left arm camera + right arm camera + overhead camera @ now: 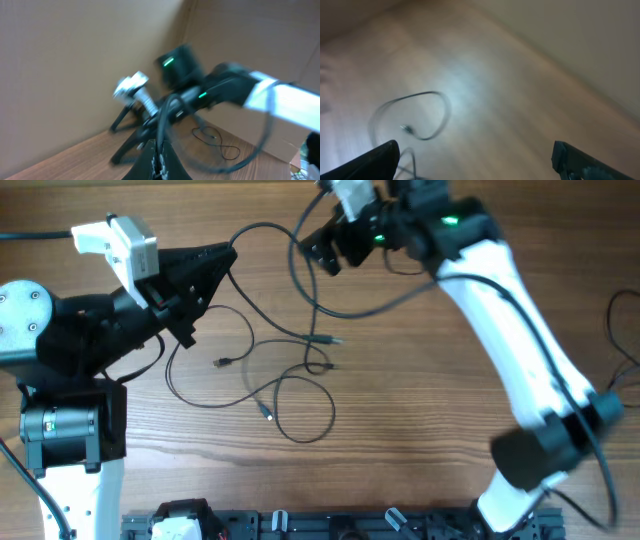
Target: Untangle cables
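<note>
I should next move my right gripper back and down onto the held cable's part in the pile.
Several thin black cables lie in loose overlapping loops on the wooden table's middle, with small plug tips showing. My left gripper is shut on one cable, which arcs from its tip toward the right gripper and down to the pile. In the left wrist view the jaws pinch this cable, which rises blurred in front. My right gripper hovers at the back, beside that cable. Its fingers are wide apart and empty, with cable loops below to its left.
The right arm crosses the left wrist view. Another thin cable lies at the table's right edge and also shows in the left wrist view. A cardboard wall stands behind the table. Arm bases sit along the front edge.
</note>
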